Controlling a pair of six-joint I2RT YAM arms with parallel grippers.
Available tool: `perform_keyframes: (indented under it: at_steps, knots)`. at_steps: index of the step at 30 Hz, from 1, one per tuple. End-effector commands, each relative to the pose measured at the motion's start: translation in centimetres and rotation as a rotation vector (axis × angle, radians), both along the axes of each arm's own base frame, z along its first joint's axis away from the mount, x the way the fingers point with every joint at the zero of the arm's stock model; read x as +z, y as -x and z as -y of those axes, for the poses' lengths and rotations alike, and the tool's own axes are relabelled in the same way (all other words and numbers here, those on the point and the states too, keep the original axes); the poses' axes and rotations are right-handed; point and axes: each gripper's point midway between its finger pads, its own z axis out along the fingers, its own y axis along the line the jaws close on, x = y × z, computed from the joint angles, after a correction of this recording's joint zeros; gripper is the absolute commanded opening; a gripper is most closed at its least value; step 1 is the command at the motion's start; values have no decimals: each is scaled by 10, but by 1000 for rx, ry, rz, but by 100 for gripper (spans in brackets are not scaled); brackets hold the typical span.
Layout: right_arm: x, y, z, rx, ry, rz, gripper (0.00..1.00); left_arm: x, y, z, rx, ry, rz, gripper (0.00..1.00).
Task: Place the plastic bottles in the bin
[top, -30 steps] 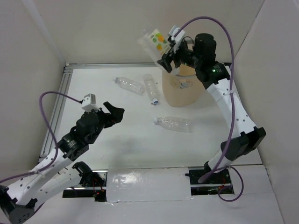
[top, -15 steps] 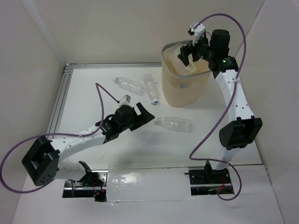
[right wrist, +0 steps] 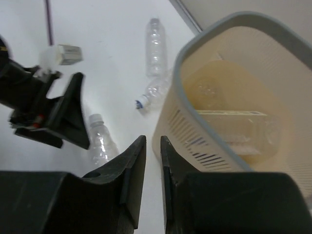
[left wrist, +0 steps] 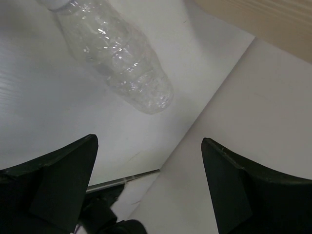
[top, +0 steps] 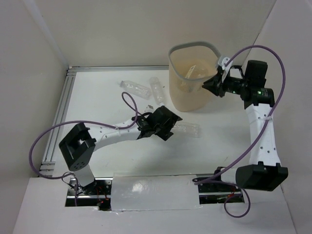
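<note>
My left gripper is already open wide enough for the bottle's width, so next it will move over and lower to close on the bare bottle's end with the cap (top: pixel 176 126) (left wrist: pixel 72 18), which lies below it.
The bin (top: pixel 187 97), tall and beige with a grey rim, stands at the back of the table. A labelled bottle (right wrist: pixel 234 127) lies inside the bin (right wrist: pixel 187 134). My right gripper (top: pixel 207 84) hovers by its right rim, its jaws (right wrist: pixel 153 139) almost together with nothing between them. My left gripper (top: pixel 169 123) is open wide just above the neck end of a bare bottle (top: pixel 190 129), which lies ahead of the gripper (left wrist: pixel 148 146) as a bare bottle (left wrist: pixel 119 58). Two more plastic bottles, one bare (top: pixel 135 88) and one blue-capped (top: pixel 157 90), lie left of the bin.
White walls close in the table on the left, back and right (left wrist: pixel 253 122). An aluminium rail (top: pixel 61 112) runs along the left edge. Purple cables (top: pixel 127 102) loop off both arms.
The right gripper let the labelled bottle fall into the bin, drew back to the right and closed its jaws. The left arm stretched out rightward to the bare bottle, jaws open.
</note>
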Motion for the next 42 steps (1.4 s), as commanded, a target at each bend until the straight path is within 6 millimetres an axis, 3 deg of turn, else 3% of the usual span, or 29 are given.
perform_keyframes:
  at_steps: [1,4,9,16,25,33,36,39,41,42]
  knots:
    - [-30,25,-4,76,-13,-75,26,-16,1,5,111,-1,-160,100]
    - [-39,35,1,65,-29,-98,27,-22,-6,21,131,38,-169,100]
    - [-45,42,10,34,-23,-92,27,-25,-10,28,138,-36,-213,100]
    - [-51,47,9,40,-48,-119,27,-54,-23,22,189,-90,-251,100]
    - [-59,53,10,33,-51,-141,41,-94,-42,15,238,-159,-313,100]
    - [-69,59,9,33,-60,-175,42,-99,-63,13,278,-156,-323,100]
    - [-71,60,8,37,-73,-190,42,-100,-66,12,275,-160,-330,87]
    - [-71,61,7,35,-77,-197,42,-113,-57,3,265,-197,-356,66]
    - [-71,61,7,35,-77,-197,42,-109,-49,-4,245,-197,-341,58]
    - [-71,61,7,35,-77,-197,42,-108,-46,-8,236,-199,-335,49]
